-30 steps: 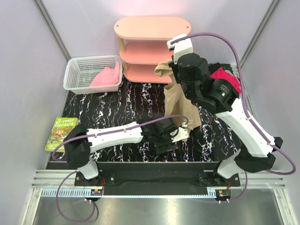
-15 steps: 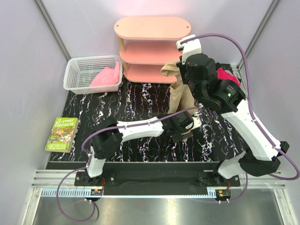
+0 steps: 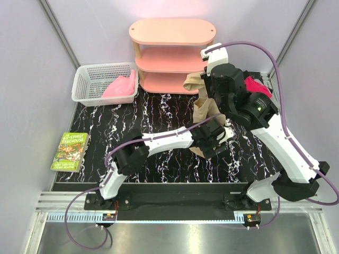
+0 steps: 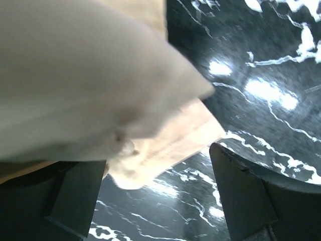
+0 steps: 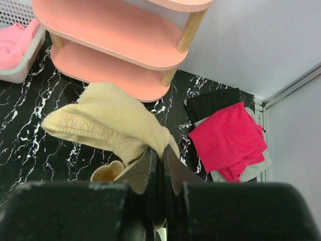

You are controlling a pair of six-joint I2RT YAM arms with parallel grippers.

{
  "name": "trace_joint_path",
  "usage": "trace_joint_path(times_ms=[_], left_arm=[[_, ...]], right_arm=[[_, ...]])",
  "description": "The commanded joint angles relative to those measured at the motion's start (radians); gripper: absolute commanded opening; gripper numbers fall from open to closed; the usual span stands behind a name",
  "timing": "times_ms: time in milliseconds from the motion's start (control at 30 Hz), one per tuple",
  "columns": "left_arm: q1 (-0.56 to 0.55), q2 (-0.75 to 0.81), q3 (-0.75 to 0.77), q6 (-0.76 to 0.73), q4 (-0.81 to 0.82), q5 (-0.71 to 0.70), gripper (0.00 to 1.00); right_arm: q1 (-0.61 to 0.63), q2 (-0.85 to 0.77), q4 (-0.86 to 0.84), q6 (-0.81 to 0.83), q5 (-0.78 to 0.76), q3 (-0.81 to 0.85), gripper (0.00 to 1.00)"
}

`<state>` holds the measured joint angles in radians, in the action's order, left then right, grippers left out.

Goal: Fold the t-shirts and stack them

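Note:
The left gripper moves its open fingers down and slightly back around the tan-beige shirt's lower edge (image 3: 200, 153) (image 4: 163, 159) next and closes, since that edge lies below it, between its fingers.
My right gripper (image 3: 207, 84) is shut on the tan-beige t-shirt (image 3: 204, 108) and holds it up in front of the shelf; the cloth hangs down to the black marble table (image 3: 159, 119). In the right wrist view the shut fingertips (image 5: 161, 153) pinch a bunched fold of the tan shirt (image 5: 115, 120). My left gripper (image 3: 219, 138) is at the shirt's lower end, its jaws wide open (image 4: 158, 165), with the tan cloth (image 4: 100, 75) draped just above them. The magenta-red shirt (image 5: 228, 138) lies on a grey one (image 5: 253, 170) and a black one (image 5: 213, 103) at the back right. The light pink shirt (image 3: 119, 87) is in the basket.
A pink three-tier shelf (image 3: 172, 53) stands at the back centre. The white mesh basket (image 3: 87, 79) is at the back left. A green book (image 3: 69, 151) lies at the table's left edge. The left arm stretches across the table's front half.
My left arm has swung right and forward, its gripper now at the hanging shirt's lower end. My right gripper has shifted slightly right with the shirt.

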<state>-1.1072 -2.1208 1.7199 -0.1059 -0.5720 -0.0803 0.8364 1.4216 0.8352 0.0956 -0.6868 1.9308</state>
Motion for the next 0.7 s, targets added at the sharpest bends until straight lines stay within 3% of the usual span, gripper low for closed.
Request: trace_joint_path(times_ms=[0,667], left_arm=[[-0.025,0.002,0.000,0.021,-0.020,0.070,0.88],[-0.039,-0.096,0.015,0.034,-0.061,0.129,0.86]], right_arm=[[-0.019,-0.039,-0.068,-0.002,0.009,0.000,0.00],[-0.025,-0.039,-0.082,-0.019,0.033,-0.012,0.00]])
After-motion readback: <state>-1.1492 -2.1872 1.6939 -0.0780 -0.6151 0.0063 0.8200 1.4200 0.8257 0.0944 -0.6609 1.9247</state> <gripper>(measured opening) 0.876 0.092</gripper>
